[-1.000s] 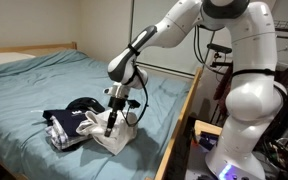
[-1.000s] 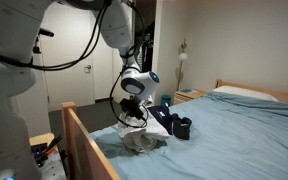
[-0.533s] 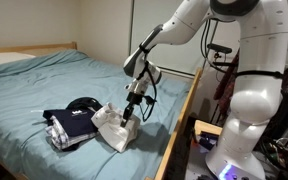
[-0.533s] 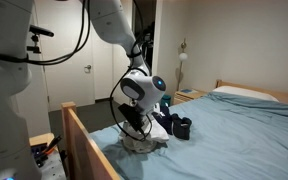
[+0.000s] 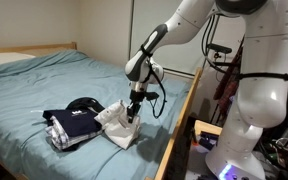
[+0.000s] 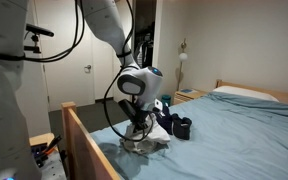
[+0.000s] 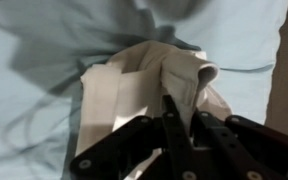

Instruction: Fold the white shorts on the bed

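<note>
My gripper will next turn, draw the pinched fold of the shorts low away from the navy garment, then open, as the shorts lie bunched and partly doubled over.
The white shorts point(image 5: 117, 128) lie bunched near the bed's near edge, partly doubled over; they also show in an exterior view point(image 6: 142, 142) and in the wrist view point(image 7: 134, 85). My gripper point(image 5: 131, 117) is down on them, and in the wrist view its fingers point(image 7: 174, 110) are shut on a pinched ridge of the white cloth. In an exterior view the gripper point(image 6: 136, 131) presses low over the shorts, beside the wooden rail.
A dark navy garment point(image 5: 74, 118) with white print lies just beyond the shorts, also seen in an exterior view point(image 6: 174, 122). The bed has a teal sheet point(image 5: 44, 85) and a wooden side rail point(image 5: 179, 125). A nightstand with a lamp point(image 6: 183, 60) stands at the far end.
The arm has carried the pinched fold of the shorts across; the cloth now lies more doubled over, and the gripper is nearer the rail.
</note>
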Controlling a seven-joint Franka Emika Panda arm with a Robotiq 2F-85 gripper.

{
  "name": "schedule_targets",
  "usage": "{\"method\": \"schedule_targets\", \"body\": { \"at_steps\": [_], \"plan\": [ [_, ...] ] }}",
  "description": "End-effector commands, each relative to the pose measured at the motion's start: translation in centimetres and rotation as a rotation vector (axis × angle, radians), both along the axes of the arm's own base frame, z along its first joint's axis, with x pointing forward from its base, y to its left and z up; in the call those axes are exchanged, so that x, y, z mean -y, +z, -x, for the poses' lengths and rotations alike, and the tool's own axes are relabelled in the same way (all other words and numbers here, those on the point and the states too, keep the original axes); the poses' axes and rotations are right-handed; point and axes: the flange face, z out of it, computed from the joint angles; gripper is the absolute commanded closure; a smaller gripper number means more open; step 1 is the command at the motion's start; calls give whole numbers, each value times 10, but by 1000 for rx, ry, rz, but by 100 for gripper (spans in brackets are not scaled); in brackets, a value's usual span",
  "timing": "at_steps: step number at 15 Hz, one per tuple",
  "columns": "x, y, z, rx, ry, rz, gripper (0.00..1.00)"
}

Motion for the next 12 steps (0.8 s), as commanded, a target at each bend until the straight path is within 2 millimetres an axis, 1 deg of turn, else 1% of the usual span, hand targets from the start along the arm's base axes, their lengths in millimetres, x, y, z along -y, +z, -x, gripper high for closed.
{"method": "schedule_targets", "body": {
  "at_steps": [1, 3, 7, 8, 9, 11, 12],
  "plan": [
    [9, -19, 1, -73, -95, 144, 92],
    [20, -23, 2, -123, -146, 223, 92],
    [46, -13, 0, -211, -255, 400, 92],
    [52, -13, -3, -226, -278, 447, 85],
    [56, -11, -5, -253, -299, 495, 62],
    [62, -8, -11, -290, -329, 579, 58],
    [61, -7, -14, -292, -325, 594, 51]
  ]
}}
